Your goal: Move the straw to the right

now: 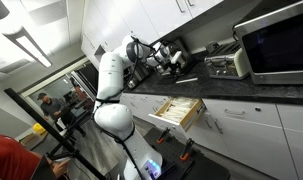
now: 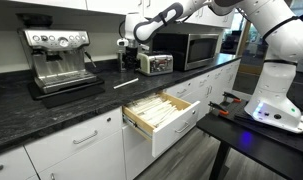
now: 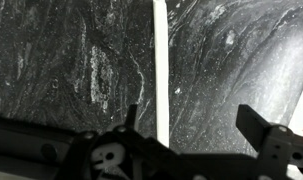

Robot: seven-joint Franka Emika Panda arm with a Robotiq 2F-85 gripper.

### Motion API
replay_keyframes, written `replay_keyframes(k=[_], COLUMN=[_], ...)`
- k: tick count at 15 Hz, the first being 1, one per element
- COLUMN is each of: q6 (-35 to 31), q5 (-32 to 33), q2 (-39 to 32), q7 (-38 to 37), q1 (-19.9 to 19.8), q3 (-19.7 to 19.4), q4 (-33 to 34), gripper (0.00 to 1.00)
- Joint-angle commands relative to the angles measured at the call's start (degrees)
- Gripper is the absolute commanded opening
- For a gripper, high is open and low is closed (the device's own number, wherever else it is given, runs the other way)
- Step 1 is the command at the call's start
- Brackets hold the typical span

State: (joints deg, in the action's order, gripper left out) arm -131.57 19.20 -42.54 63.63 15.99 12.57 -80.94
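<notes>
I will move my gripper down to the thin white straw [image 1: 187, 80] [image 3: 161, 70] on the counter next, with one finger on each side of the straw.
A thin white straw [image 3: 161, 70] lies on the dark marble countertop [image 3: 71, 60]. In the wrist view it runs straight up and down, just inside the left finger. In an exterior view the straw [image 2: 125, 84] lies on the counter between the espresso machine and the toaster. My gripper [image 3: 194, 125] is open and empty, with both dark fingers above the counter. It hangs above the straw in both exterior views [image 2: 124, 46] [image 1: 172, 58] and is not touching it.
A steel espresso machine [image 2: 59, 55] stands at one end of the counter. A toaster [image 2: 156, 64] and a microwave [image 2: 186, 48] stand at the other end. A drawer [image 2: 161, 112] below the counter is pulled open. People stand in the background [image 1: 43, 100].
</notes>
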Motion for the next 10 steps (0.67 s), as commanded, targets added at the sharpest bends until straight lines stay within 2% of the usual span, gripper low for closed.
replay_keyframes(k=[1,10], q6=[2.92,6.08], q5=[-0.04,-0.96], q2=[-4.69,-11.77], q7=[0.67,1.80], q1=[0.56,0.65], q3=[-1.25,-1.25], q4=[6.25,13.45], gripper=[1.00,1.00])
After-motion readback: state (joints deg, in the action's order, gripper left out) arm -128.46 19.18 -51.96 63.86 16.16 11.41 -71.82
